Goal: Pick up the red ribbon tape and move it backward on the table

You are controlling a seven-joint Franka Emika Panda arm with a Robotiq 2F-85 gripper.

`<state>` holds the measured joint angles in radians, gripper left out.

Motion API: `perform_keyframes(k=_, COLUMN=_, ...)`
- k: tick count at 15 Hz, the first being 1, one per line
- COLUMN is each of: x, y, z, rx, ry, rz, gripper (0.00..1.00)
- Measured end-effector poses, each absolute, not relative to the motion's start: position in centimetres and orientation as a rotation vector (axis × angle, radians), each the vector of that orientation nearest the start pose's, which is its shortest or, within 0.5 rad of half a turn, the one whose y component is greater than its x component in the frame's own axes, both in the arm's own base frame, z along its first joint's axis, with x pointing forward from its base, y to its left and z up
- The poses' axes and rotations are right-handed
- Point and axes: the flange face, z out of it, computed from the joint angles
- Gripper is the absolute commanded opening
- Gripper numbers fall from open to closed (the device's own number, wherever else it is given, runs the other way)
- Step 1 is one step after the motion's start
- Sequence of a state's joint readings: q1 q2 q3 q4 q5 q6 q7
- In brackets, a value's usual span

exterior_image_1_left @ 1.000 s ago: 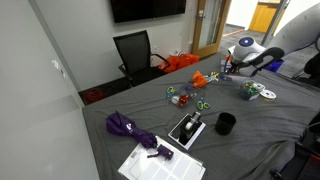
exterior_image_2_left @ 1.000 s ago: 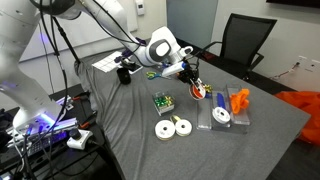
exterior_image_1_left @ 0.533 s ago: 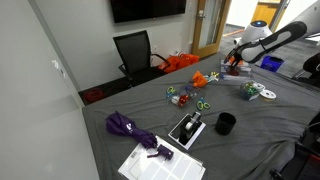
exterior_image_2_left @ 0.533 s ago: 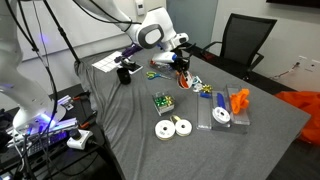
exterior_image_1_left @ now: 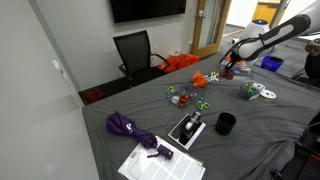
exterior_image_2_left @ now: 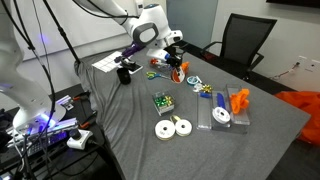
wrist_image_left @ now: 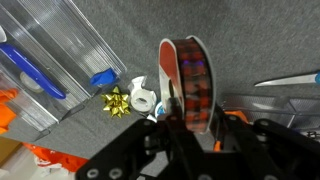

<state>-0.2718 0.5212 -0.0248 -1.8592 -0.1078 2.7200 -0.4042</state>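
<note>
My gripper brings the red ribbon tape back and down to release it next. This is because the clear cloth [exterior_image_1_left: 226, 108] beside the black mug lies below and back from the gripper.
My gripper [wrist_image_left: 193, 128] is shut on the red ribbon tape [wrist_image_left: 190, 82], a dark-red roll held upright between the fingers. In both exterior views the gripper [exterior_image_2_left: 178, 70] [exterior_image_1_left: 226, 70] hangs above the table [exterior_image_2_left: 130, 120] covered in dark grey cloth [exterior_image_1_left: 250, 130]. The roll shows as a small red spot at the fingertips [exterior_image_2_left: 180, 73]. It is off the cloth.
White tape rolls [exterior_image_2_left: 172, 128], a box of green and gold bows, a clear plastic case [exterior_image_2_left: 220, 112] and an orange object [exterior_image_2_left: 239, 100] lie nearby. A black mug [exterior_image_1_left: 226, 123], purple umbrella [exterior_image_1_left: 130, 128], papers [exterior_image_1_left: 160, 160] and scissors [exterior_image_1_left: 200, 103] lie further off. Below the gripper: gold bow [wrist_image_left: 118, 102], small white roll [wrist_image_left: 143, 98].
The gripper has risen with the red roll in it and moved away from the clear case toward the table's mug end.
</note>
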Motion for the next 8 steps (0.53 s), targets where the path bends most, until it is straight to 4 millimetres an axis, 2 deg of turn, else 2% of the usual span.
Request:
perform_keyframes(k=4, x=64.5, y=-18.6, z=27.2, rx=-3.267, ry=-0.351, rz=-0.484, gripper=0.07)
perform_keyframes(k=8, x=64.0, y=-15.1, z=25.4, rx=-3.219, ry=-0.538, rz=-0.448, gripper=0.07)
